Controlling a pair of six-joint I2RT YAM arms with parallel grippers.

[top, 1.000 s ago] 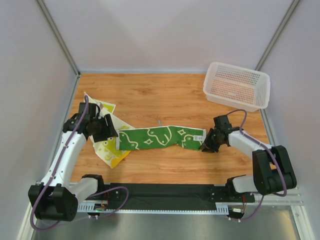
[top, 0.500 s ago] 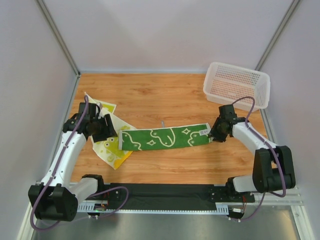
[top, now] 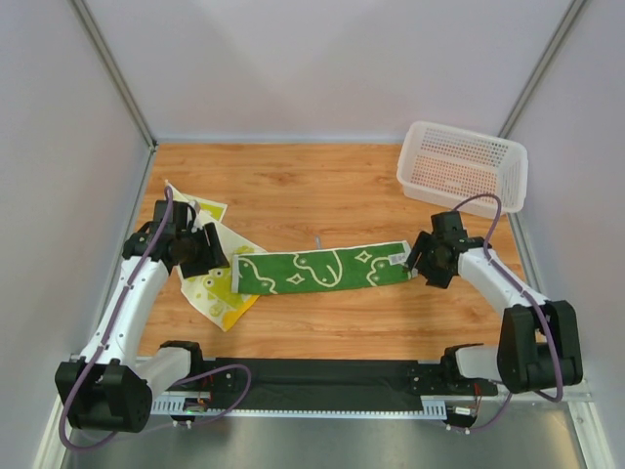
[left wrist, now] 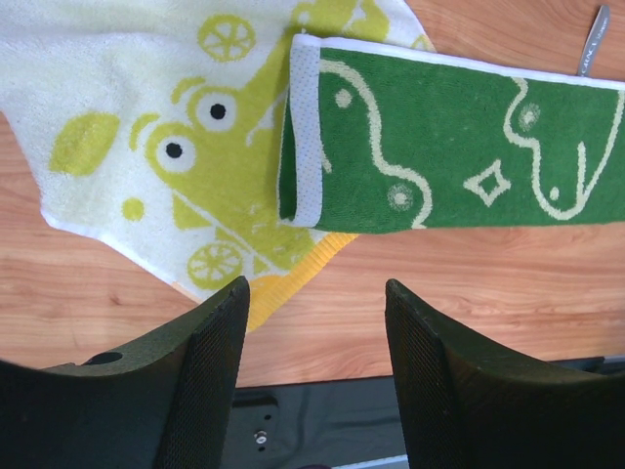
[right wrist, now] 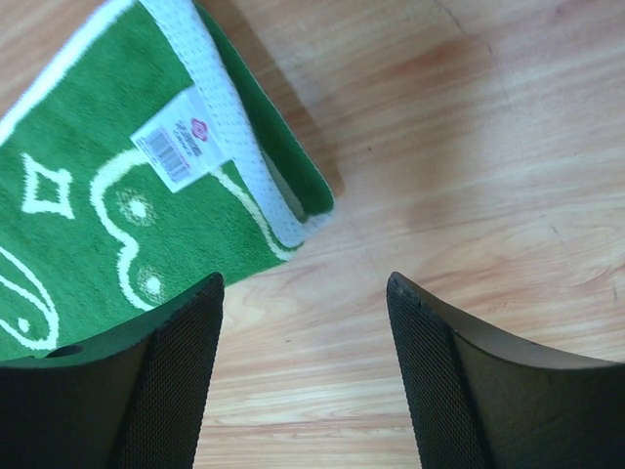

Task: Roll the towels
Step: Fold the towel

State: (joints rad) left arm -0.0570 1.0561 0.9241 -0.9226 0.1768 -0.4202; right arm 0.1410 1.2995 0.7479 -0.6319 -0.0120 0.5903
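Note:
Bare wood beside the green towel (top: 320, 270) leaves room for a finger, so next I need to lower my right gripper astride the near corner of its labelled end (top: 412, 277) and close.
The dark green towel (top: 320, 270) with white line drawings lies folded in a long strip across the table's middle. Its left end (left wrist: 410, 156) overlaps the cream-yellow towel (top: 210, 278), which is spread flat with lime-green patterns (left wrist: 146, 127). My left gripper (top: 200, 249) hovers open by the green towel's left end, nothing between its fingers (left wrist: 210, 352). My right gripper (top: 422, 262) stands open just off the right end, where a white label (right wrist: 181, 137) shows on the green towel (right wrist: 98, 215). Bare wood lies between its fingers (right wrist: 181, 362).
A white perforated basket (top: 464, 168) stands at the back right corner of the wooden table (top: 322, 186). A black rail (top: 322, 376) runs along the near edge. Grey walls close in on both sides.
My right gripper carried the green towel's right end toward the back, pulling the strip straight, then let it go and opened. The left arm has stayed still.

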